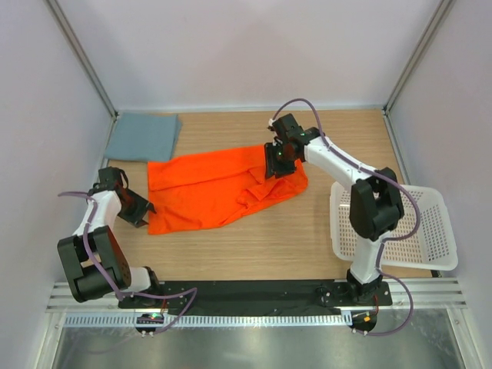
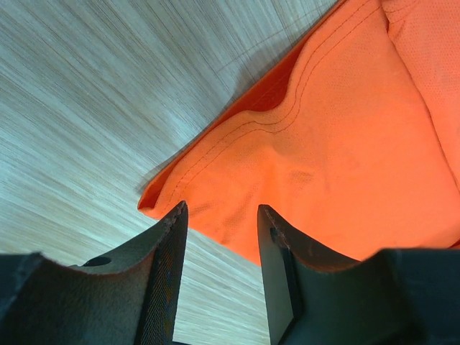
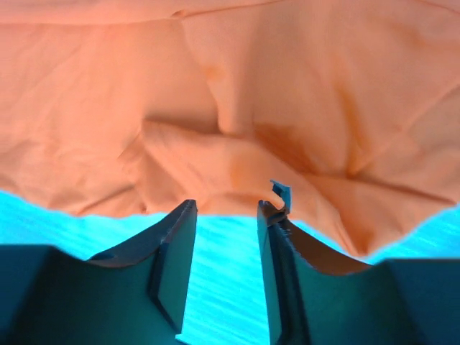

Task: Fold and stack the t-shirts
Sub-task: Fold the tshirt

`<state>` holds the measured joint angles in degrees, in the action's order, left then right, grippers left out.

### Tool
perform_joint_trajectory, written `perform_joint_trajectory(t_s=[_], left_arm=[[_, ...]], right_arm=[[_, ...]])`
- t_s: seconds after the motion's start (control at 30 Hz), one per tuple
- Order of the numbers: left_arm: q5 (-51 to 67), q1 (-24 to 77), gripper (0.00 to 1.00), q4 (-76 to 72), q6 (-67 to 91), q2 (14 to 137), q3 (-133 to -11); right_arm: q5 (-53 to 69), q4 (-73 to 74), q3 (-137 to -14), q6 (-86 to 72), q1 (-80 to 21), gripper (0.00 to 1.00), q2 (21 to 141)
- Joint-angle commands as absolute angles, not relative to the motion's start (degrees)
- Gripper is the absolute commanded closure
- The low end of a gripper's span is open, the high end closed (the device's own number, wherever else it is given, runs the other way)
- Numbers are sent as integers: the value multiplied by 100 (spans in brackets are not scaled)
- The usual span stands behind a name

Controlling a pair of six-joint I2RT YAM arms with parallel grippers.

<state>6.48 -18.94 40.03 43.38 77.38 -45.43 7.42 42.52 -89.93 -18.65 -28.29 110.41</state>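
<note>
The right gripper lowers its open fingers back onto the fold of the orange t-shirt's hem next. It is below and back from them, and its top stands off the cloth.
The orange t-shirt lies spread and rumpled across the middle of the table, with a loose fold bunched at its right end. The grey-blue t-shirt lies flat and folded at the back left corner. My left gripper is low at the orange shirt's left front corner. It stands open, with bare wood between its fingers and the hemmed corner just beyond the tips. My right gripper hovers over the shirt's back right part. It is open with nothing between its fingers, and creased orange cloth lies just past the tips.
A white perforated basket sits at the right, partly overhanging the table's edge beside the right arm's base. Grey walls enclose the table on three sides. Bare wood shows in front of the orange shirt.
</note>
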Motion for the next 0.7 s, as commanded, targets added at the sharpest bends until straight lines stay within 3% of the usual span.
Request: perform_joint_trajectory(t_s=[0.0, 0.07, 0.2, 0.3, 0.67], left_arm=[[659, -1934, 55, 3885, 4237, 7656, -4562], [624, -1934, 55, 3885, 4210, 7629, -4535], [685, -1942, 55, 3885, 4219, 7620, -4535], [694, -1942, 55, 3885, 4201, 7638, -4561], [703, -1942, 55, 3885, 4104, 7761, -4667]], right_arm=[[834, 4527, -8773, -1669, -2848, 56, 10249], [1106, 4378, -8440, -1836, -2856, 59, 10204], [1599, 3903, -8113, -2284, -3005, 57, 10449], [1485, 3736, -8147, -2408, -3146, 52, 10669], [1459, 3533, -8262, -2777, -3190, 52, 11373]])
